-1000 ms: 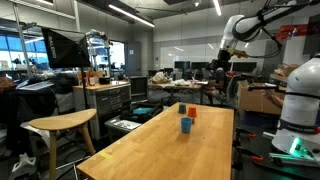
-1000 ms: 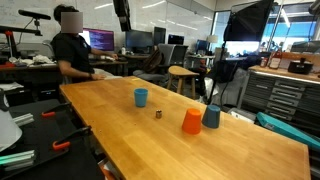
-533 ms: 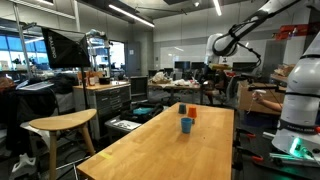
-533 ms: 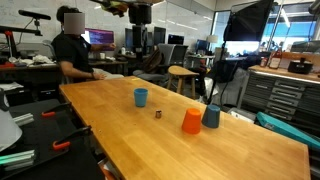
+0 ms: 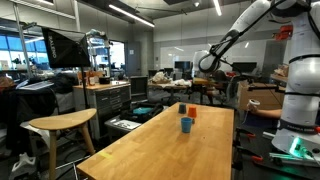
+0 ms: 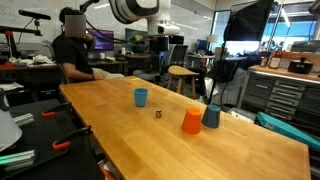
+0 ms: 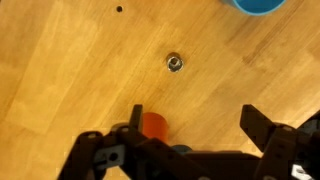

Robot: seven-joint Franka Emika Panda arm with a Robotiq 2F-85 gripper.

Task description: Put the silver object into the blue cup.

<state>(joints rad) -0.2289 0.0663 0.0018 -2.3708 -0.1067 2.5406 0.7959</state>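
Observation:
The gripper moves far down toward the table next and brings its open fingers around the small silver object [image 6: 158, 114] [image 7: 175, 62], since that lies far below it.
The blue cup [image 6: 141, 97] stands upright on the long wooden table [image 6: 230, 150]; it also shows in an exterior view [image 5: 185, 125] and cut off at the top edge of the wrist view [image 7: 258, 5]. The silver object [image 7: 175, 63] is a small round metal piece lying on the table a little apart from the cup, also seen in an exterior view [image 6: 158, 114]. My gripper [image 7: 198, 122] is open and empty, high above the table, with the silver object ahead of its fingertips. The arm reaches in high in both exterior views [image 5: 207, 62].
An orange-red cup [image 6: 191, 121] stands upside down next to a dark grey-blue cup [image 6: 211, 116]; the orange one shows by my left finger in the wrist view [image 7: 153, 126]. A person [image 6: 72, 50] sits at the table's far end. A wooden stool [image 5: 60, 125] stands beside the table.
The arm has swung from high at the side out over the table and lowered toward the cups. The cups and the silver object have not moved.

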